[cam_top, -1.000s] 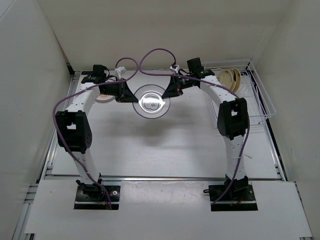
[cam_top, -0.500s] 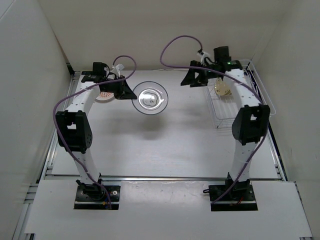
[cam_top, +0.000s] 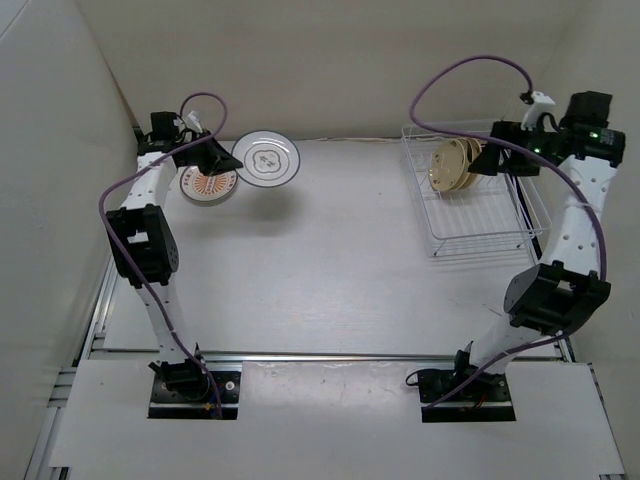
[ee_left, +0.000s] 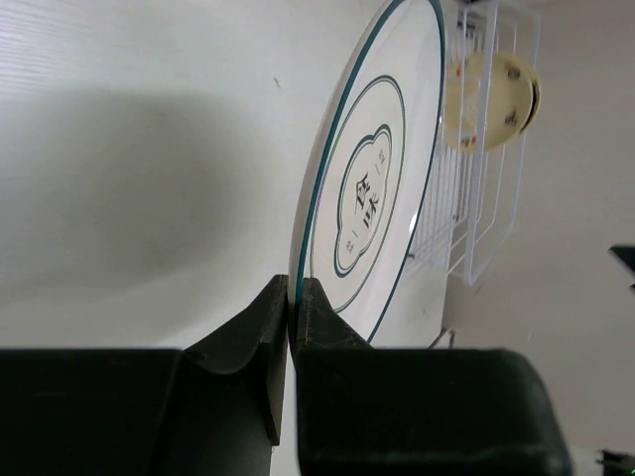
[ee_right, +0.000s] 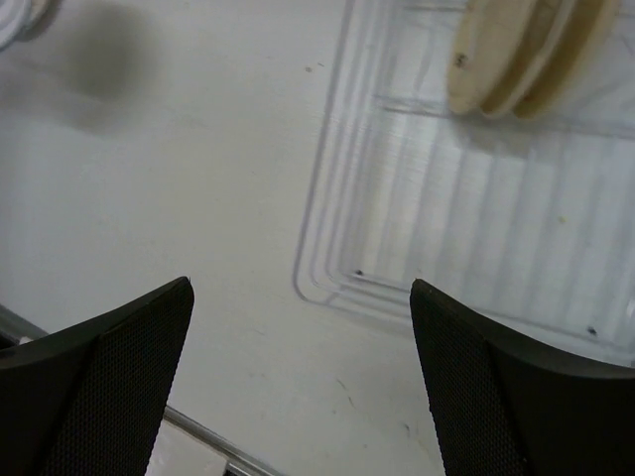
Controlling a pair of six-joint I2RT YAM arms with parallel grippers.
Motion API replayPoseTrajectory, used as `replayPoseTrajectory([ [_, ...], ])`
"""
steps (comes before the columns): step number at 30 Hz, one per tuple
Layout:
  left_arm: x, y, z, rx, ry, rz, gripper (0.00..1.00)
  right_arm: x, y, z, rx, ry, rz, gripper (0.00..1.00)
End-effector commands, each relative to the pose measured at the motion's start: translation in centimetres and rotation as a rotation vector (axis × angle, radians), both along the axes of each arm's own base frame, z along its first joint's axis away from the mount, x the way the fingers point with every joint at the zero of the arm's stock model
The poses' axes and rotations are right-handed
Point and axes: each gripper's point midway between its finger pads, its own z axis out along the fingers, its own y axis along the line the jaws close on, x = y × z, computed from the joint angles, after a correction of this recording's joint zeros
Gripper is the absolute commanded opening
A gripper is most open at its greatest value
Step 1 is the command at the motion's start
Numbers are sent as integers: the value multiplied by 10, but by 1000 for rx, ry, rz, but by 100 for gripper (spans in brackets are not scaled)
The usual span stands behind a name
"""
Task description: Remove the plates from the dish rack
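I will next move my left gripper down and to the left in the top view and let go of the rim atop the sunburst plate (cam_top: pixel 208 185), because that is below it.
My left gripper (cam_top: pixel 218 156) is shut on the rim of a white plate with thin dark rings (cam_top: pixel 267 160), held in the air at the back left. In the left wrist view the fingers (ee_left: pixel 294 297) pinch that plate (ee_left: pixel 372 188) edge-on. Just left of it, a white plate with an orange sunburst (cam_top: pixel 208 184) lies flat on the table. Three tan-yellow plates (cam_top: pixel 452 165) stand upright at the back of the white wire dish rack (cam_top: pixel 475 225) on the right. My right gripper (cam_top: pixel 493 160) hangs open above the rack, beside those plates, with nothing between its fingers (ee_right: pixel 301 288).
In the right wrist view the tan plates (ee_right: pixel 516 50) sit at the top, over the rack's floor (ee_right: pixel 446 228). White walls close in the table on the left, back and right. A purple cable (cam_top: pixel 470 70) loops above the right arm.
The right gripper let go of the ringed plate, opened wide and swung right to above the rack. The left arm carried the plate from the table's middle to the back left.
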Motion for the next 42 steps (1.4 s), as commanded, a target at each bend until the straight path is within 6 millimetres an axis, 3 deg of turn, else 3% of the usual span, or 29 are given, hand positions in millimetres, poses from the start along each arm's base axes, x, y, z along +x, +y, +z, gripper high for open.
replayPoseTrajectory([
  [1, 23, 27, 34, -96, -75, 56, 10, -35, -32, -4, -71, 37, -48, 93],
  [3, 34, 53, 39, -127, -82, 107, 10, -47, -51, -4, -118, 37, -82, 94],
  [7, 52, 104, 18, -153, -55, 213, 10, -82, -65, -15, -200, 83, -108, 95],
  [8, 55, 123, 19, -159, -62, 250, 10, -86, -69, -17, -213, 96, -113, 95],
  [13, 60, 168, -11, -172, -25, 330, 10, -100, -72, -18, -237, 134, -117, 96],
  [18, 61, 176, -48, -174, 29, 338, 10, -105, -69, -20, -219, 154, -130, 96],
  [26, 64, 180, -84, -143, 50, 326, 10, -114, -64, -25, -207, 173, -134, 96],
  [42, 71, 195, -104, -50, 55, 375, 10, -128, -51, -37, -164, 199, -123, 96],
])
